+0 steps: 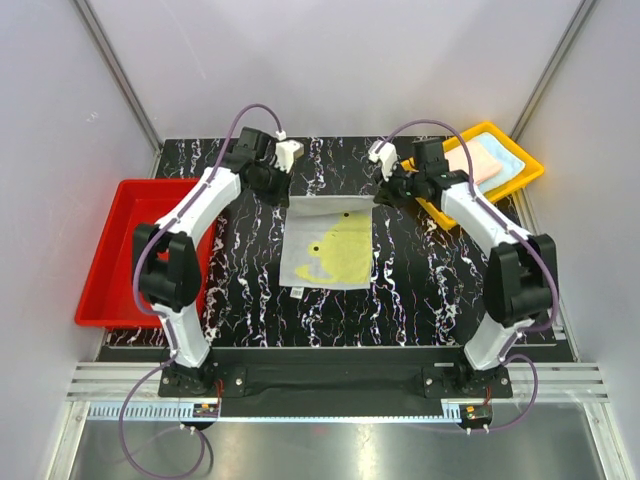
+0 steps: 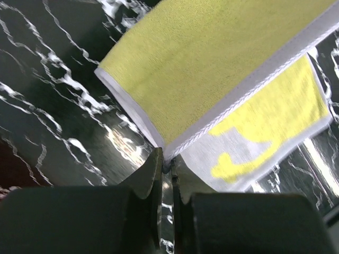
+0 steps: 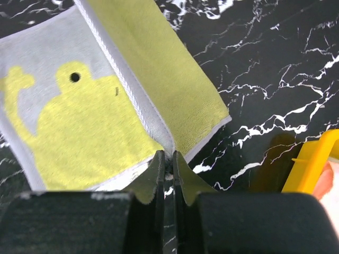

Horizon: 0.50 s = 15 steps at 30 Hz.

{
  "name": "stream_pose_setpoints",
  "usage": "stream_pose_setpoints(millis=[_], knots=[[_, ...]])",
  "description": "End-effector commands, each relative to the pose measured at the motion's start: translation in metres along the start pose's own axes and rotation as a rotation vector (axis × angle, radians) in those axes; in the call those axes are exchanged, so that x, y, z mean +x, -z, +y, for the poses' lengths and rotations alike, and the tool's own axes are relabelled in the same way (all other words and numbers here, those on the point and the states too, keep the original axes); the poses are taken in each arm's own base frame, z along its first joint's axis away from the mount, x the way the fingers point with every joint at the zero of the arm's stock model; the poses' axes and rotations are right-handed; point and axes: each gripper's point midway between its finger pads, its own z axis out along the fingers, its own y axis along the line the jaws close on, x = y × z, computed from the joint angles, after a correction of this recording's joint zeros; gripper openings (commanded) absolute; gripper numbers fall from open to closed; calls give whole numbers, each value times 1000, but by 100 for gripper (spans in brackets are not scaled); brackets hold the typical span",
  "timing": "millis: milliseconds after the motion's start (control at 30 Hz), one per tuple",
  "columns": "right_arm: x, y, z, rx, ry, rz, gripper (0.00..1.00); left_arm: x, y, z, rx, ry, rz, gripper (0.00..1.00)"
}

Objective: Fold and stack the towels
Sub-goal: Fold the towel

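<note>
The towel's near half lies flat, uncovered, so next my left gripper must move back and down onto the towel's near corner by the white tag [image 1: 284,284] [image 2: 235,186] and release.
A pale grey towel [image 1: 330,248] with a yellow duck print and a yellow-green back lies in the middle of the black marble table [image 1: 250,290]. Its far edge is lifted off the surface. My left gripper [image 1: 289,196] is shut on the far left corner. In the left wrist view the towel [image 2: 212,63] folds over just above the pinched corner in the gripper [image 2: 168,161]. My right gripper [image 1: 375,198] is shut on the far right corner. The right wrist view shows the towel [image 3: 79,121] hem caught in the gripper [image 3: 168,159]. More towels [image 1: 478,162], peach and light blue, lie in the yellow tray.
A red tray [image 1: 115,255] sits on the table, along its left edge. The yellow tray [image 1: 520,175] stands at the far right corner, close behind the right arm; its rim [image 3: 312,164] shows in the right wrist view. Grey walls enclose the table.
</note>
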Motion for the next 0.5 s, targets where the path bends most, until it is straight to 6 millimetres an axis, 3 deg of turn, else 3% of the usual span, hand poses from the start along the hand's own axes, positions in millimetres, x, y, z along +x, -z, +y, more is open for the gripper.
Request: stream_pose_setpoints(millis=[0, 67, 267, 400, 467], knots=[[-7, 25, 18, -27, 98, -35, 0, -2, 25, -6, -32, -37, -49, 1], [5, 25, 27, -44, 82, -15, 0, 14, 23, -10, -28, -24, -13, 1], [22, 20, 53, -80, 18, 25, 1, 35, 31, -12, -98, -14, 11, 0], [26, 20, 70, -98, -26, 24, 1, 35, 42, -17, -131, -20, -36, 0], [38, 19, 83, -117, -22, 73, 2, 37, 43, -20, -141, -31, -37, 0]])
